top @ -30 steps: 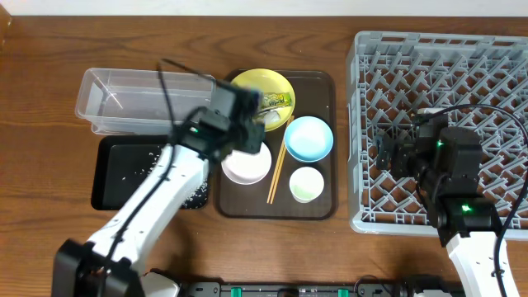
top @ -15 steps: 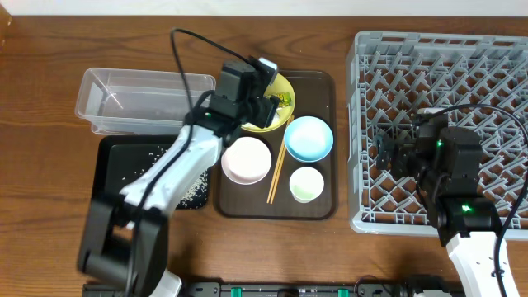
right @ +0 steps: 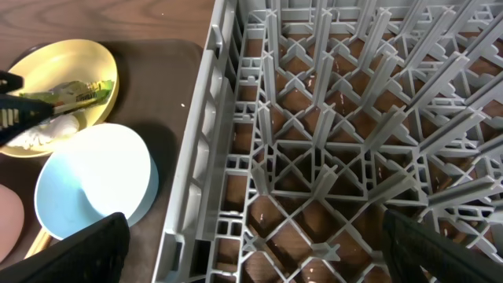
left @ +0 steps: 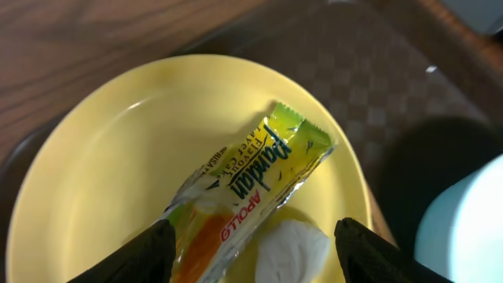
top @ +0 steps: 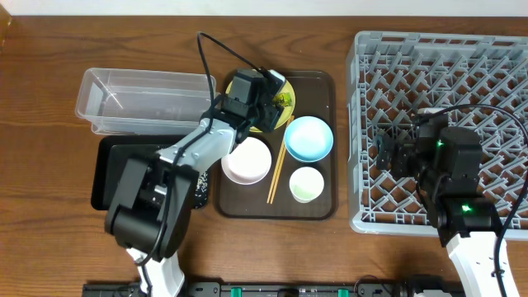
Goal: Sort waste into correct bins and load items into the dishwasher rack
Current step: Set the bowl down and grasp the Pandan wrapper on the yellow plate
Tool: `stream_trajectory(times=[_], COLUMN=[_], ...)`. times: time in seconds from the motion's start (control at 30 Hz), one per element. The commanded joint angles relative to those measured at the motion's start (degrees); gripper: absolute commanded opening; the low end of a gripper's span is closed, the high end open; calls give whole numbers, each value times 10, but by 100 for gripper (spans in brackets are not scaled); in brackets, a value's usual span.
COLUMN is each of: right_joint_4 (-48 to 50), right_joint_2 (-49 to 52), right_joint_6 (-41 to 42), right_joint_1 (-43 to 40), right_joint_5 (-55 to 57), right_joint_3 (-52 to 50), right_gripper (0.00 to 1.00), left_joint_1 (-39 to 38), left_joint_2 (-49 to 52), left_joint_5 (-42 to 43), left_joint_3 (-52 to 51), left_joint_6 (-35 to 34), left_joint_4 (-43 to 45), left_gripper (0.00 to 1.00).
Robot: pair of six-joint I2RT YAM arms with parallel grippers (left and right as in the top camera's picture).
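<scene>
The green-and-yellow snack wrapper (left: 251, 185) has red lettering. I should lower my left gripper onto the wrapper by that lettering next.
My left gripper (left: 253, 255) is open over the yellow plate (left: 118, 165), its fingertips either side of the green-and-yellow snack wrapper (left: 251, 185) and the crumpled white scrap (left: 289, 250) lying on the plate. In the overhead view the left gripper (top: 268, 103) hides most of the plate (top: 285, 87). The light blue bowl (top: 308, 138), white bowl (top: 246, 161), pale green cup (top: 306, 184) and chopsticks (top: 275, 172) sit on the brown tray. My right gripper (right: 255, 255) is open and empty over the grey dishwasher rack (top: 441, 124), near its left wall.
The clear tub (top: 140, 99) stands left of the plate. The black tray (top: 124, 169) below it holds scattered rice grains (top: 140, 161). The brown serving tray (top: 326, 210) lies between bins and rack. The blue bowl (right: 94, 185) also shows beside the rack wall (right: 200, 141).
My left gripper has swung right and further back, from above the white bowl to over the yellow plate, now straddling the wrapper. The right arm has not moved.
</scene>
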Motion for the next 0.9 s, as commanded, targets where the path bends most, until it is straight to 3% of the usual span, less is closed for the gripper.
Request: stream_trajectory(times=[0.0, 0.43, 0.87], right_joint_4=[0, 0, 0], right_joint_2=[0, 0, 0], right_joint_6=[5, 5, 5], right_joint_1=[-8, -8, -8], right_joint_5=[4, 4, 4], right_joint_3=[10, 10, 10], right_gripper=[99, 99, 99], left_joint_1=[1, 2, 2], left_joint_2=[20, 59, 83], left_joint_5=[-6, -36, -40], left_joint_3=[2, 2, 2], left_joint_6=[28, 28, 27], left_joint_4=[13, 65, 77], left_gripper=[68, 66, 56])
